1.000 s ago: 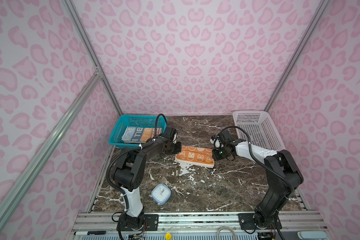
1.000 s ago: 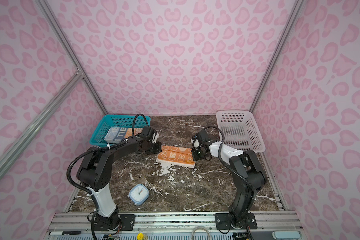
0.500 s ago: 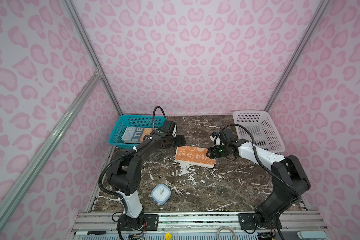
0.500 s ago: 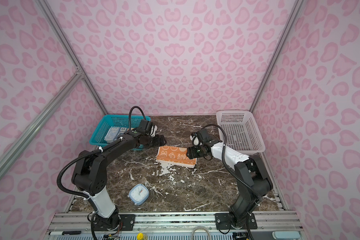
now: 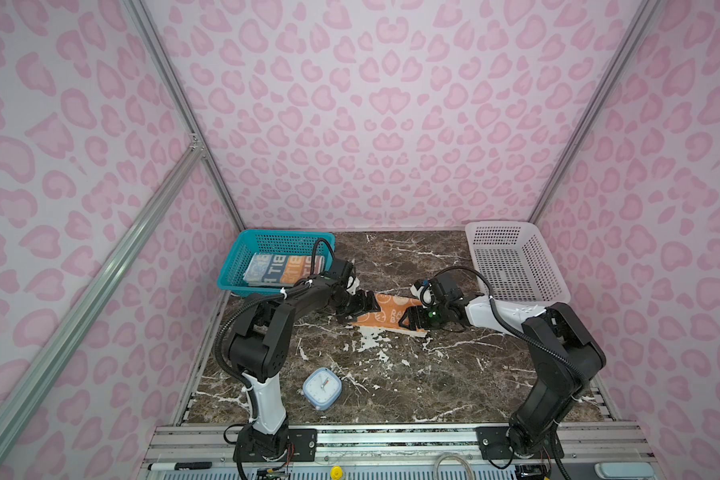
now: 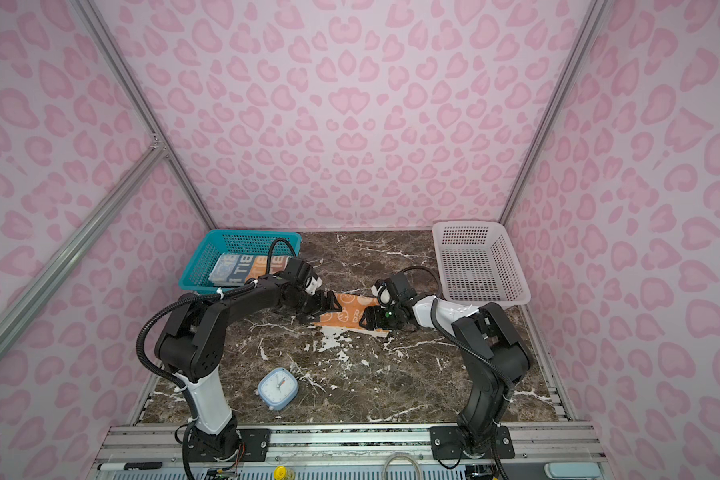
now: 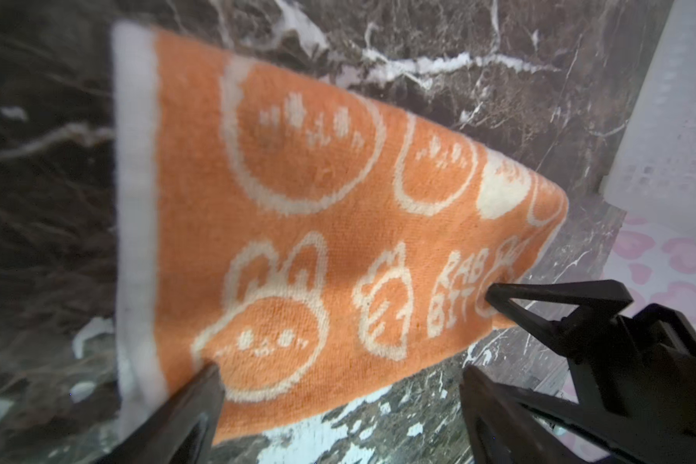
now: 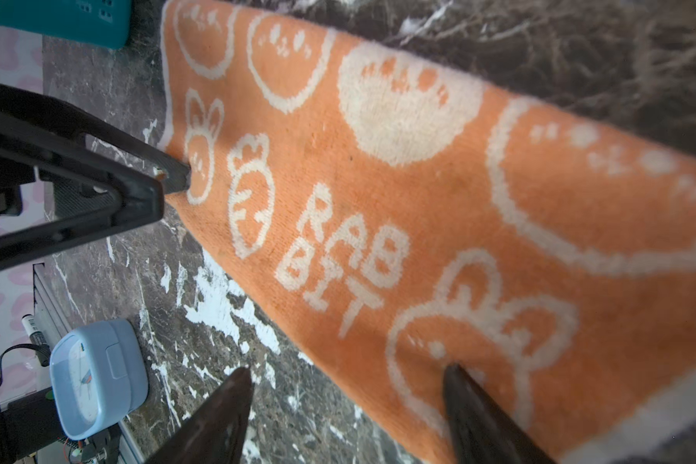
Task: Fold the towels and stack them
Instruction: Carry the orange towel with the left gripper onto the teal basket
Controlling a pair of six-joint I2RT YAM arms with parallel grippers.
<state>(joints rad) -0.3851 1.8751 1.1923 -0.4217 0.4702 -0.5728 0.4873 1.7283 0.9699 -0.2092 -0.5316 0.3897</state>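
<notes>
My left gripper turns next, reaches just outward onto the rabbit face by the pale hem point(image 5: 363, 317) point(image 7: 261, 340) and closes, as one finger overhangs marble.
An orange-and-cream towel point(image 5: 387, 313) point(image 6: 350, 311) with rabbit prints lies folded as a flat strip on the marble table, mid-table in both top views. My left gripper point(image 5: 359, 306) point(image 6: 326, 305) point(image 7: 340, 369) is open at its left end, one finger over the cloth point(image 7: 298, 241) and one over bare marble. My right gripper point(image 5: 410, 320) point(image 6: 368, 318) point(image 8: 348, 369) is open at the right end and straddles the towel's point(image 8: 418, 201) edge the same way. Neither holds anything. A striped towel point(image 5: 283, 270) point(image 6: 250, 268) with large letters lies in the teal basket point(image 5: 283, 245).
A white mesh basket point(image 5: 499, 226) point(image 6: 466, 226) stands at the back right, close behind the right arm. A small blue clock point(image 5: 322, 383) point(image 6: 278, 388) point(image 8: 97, 373) lies on the table near the front. Pink patterned walls close in three sides.
Both grippers were shut at the orange towel's ends a second ago and have opened, letting go of it. The towel lies folded in about the same place.
</notes>
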